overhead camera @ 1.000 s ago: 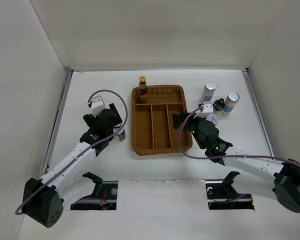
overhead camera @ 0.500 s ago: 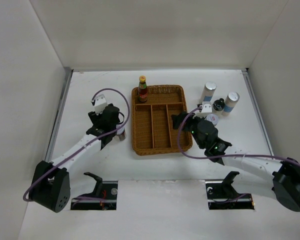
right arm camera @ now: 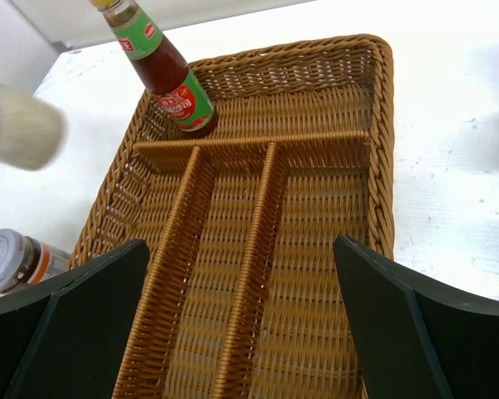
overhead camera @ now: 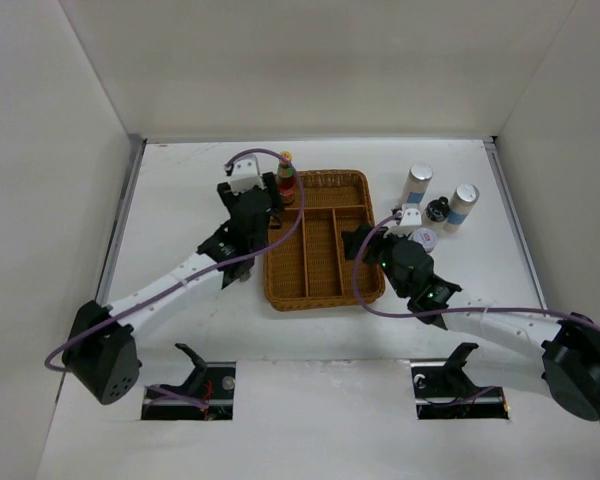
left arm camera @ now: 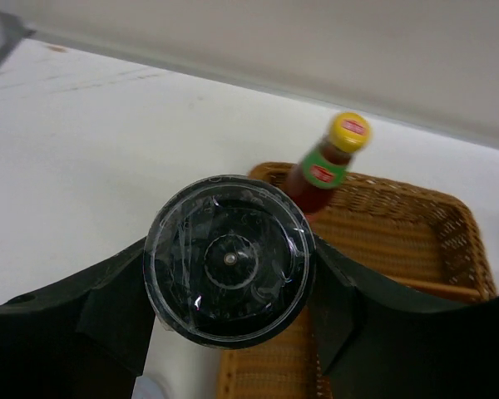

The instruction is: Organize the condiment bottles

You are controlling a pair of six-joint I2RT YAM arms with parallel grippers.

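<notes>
My left gripper moves down and to its right in the top view next, to the empty end of the tray's long section by the sauce bottle.
My left gripper is shut on a short spice jar; the left wrist view shows its round black lid between the fingers, held over the tray's back left corner. The red sauce bottle with yellow cap stands in the wicker tray, just beyond the jar. My right gripper is open and empty above the tray's compartments. Two tall white cylinders, a squat black bottle and a spice jar stand right of the tray. Another spice jar stands left of it.
The tray has one wide back compartment and three long ones, divided by wicker walls. White walls enclose the table on the left, back and right. A blurred white shape shows left of the tray in the right wrist view.
My left arm has swung up and to the right, from the table left of the tray to the tray's back left corner beside the red bottle. The right arm has hardly moved.
</notes>
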